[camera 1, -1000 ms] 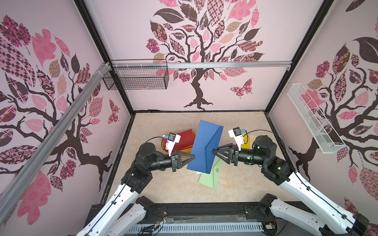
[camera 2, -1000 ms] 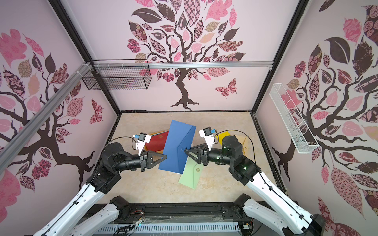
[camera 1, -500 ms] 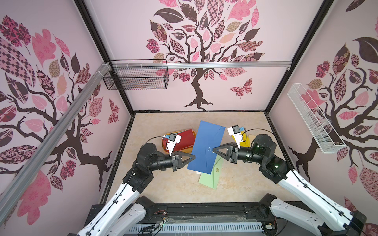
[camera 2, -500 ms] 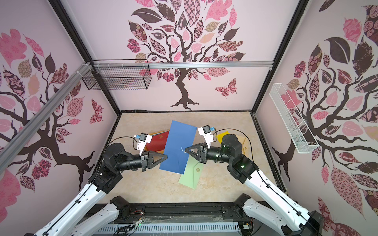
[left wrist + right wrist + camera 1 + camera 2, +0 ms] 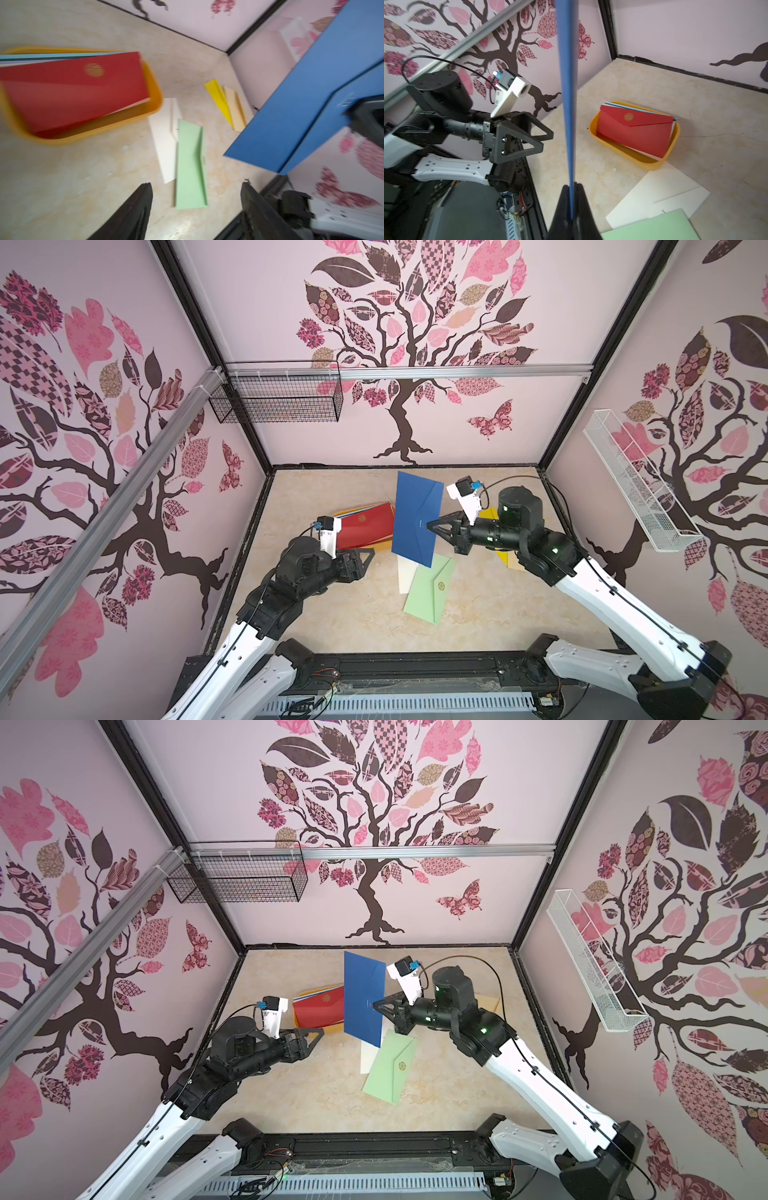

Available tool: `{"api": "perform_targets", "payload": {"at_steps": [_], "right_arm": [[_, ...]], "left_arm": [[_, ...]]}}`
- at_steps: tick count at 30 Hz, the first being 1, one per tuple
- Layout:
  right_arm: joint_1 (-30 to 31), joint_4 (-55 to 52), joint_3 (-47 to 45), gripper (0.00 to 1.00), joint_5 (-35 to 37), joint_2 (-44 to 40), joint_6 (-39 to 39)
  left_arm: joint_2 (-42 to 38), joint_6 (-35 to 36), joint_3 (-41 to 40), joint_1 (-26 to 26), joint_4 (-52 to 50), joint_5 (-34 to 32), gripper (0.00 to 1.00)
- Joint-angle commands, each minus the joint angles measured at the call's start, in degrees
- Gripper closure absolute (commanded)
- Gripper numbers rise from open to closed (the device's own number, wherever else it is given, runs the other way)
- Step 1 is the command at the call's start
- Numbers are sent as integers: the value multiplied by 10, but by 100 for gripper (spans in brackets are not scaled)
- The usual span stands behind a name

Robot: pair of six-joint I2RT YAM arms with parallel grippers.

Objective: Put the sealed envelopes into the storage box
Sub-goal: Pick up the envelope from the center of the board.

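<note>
My right gripper will move outward and down and tilt over the red envelope (image 5: 365, 526) in the storage box, then let go, because the navy envelope is standing upright.
My right gripper (image 5: 430, 526) (image 5: 572, 185) is shut on the right edge of a navy envelope (image 5: 415, 522) (image 5: 566, 83) and holds it upright above the table's middle. To its left, my left gripper (image 5: 368, 553) (image 5: 196, 185) is open and holds nothing, clear of the envelope. The orange-yellow storage box (image 5: 93, 135) (image 5: 633, 160) sits at the back left, a red envelope (image 5: 365, 526) (image 5: 637, 131) topping the stack inside. On the table lie a pale green envelope (image 5: 430, 593) (image 5: 190, 166) over a cream one (image 5: 405, 576) (image 5: 164, 141), with yellow (image 5: 220, 101) and tan (image 5: 234, 108) ones under the right arm.
A black wire basket (image 5: 278, 400) hangs on the back wall at the left. A white wire basket (image 5: 636, 485) hangs on the right wall. Patterned walls close in the table on three sides.
My right gripper has shut on the navy envelope. My left gripper has opened, let go of its left edge and drawn back to the left.
</note>
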Motion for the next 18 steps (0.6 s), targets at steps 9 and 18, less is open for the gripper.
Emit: {"api": "perform_targets", "payload": {"at_steps": [9, 18], "right_arm": [[1, -276, 329, 100, 97, 320, -275], [13, -381, 615, 100, 156, 538, -432]], "left_arm": [[-10, 1, 4, 10, -112, -190, 27], [-31, 3, -13, 10, -96, -182, 28]]}}
